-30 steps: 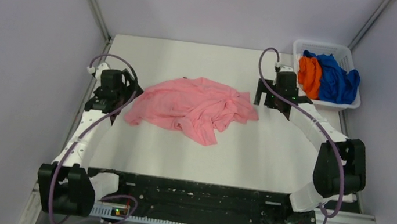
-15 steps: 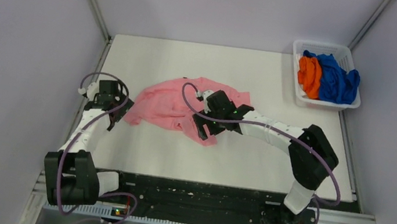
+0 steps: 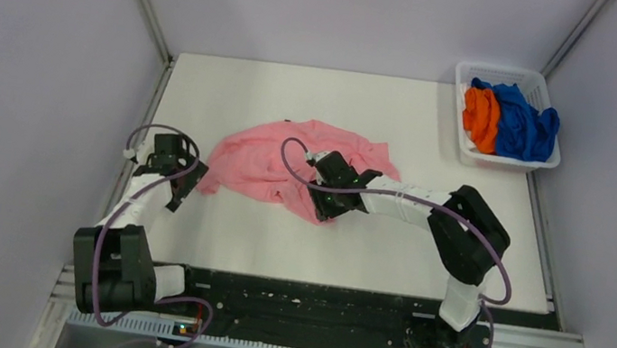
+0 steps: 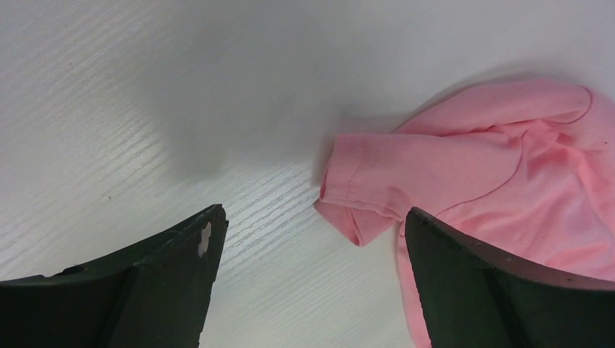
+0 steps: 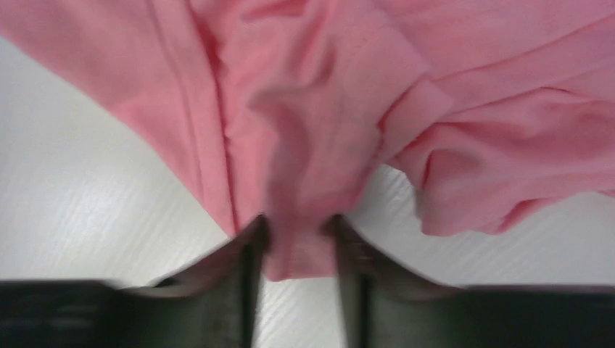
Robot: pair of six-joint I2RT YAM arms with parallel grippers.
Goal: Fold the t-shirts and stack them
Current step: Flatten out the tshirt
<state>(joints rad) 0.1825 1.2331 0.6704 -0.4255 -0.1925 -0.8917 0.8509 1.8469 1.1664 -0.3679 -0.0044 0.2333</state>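
Observation:
The pink sleeve's end point(image 3: 209, 185) point(image 4: 355, 178) sticks out over bare tabletop, so my left gripper will next go down and to the right in the top view, onto it.
The light pink t-shirt point(image 3: 275, 162) lies crumpled in the middle of the table point(image 3: 385, 249). My right gripper point(image 3: 325, 204) sits low at its near edge. In the right wrist view the right gripper point(image 5: 297, 230) is shut on a fold of the pink t-shirt point(image 5: 326, 109), and the cloth fills the gap between its fingers. My left gripper point(image 3: 181, 187) hangs just left of the shirt's left corner. There the left gripper point(image 4: 313, 214) stands wide open with nothing in it, and a sleeve of the pink t-shirt point(image 4: 377, 167) lies just ahead of it.
A white basket point(image 3: 501, 71) stands at the table's far right corner, holding the orange t-shirt point(image 3: 480, 116) and the blue t-shirt point(image 3: 523, 122). Metal frame rails run along both sides of the table.
My right arm swung from beside the basket to the pink shirt's near edge, and its jaws closed on a fold. My left gripper drew back toward the near left, staying open.

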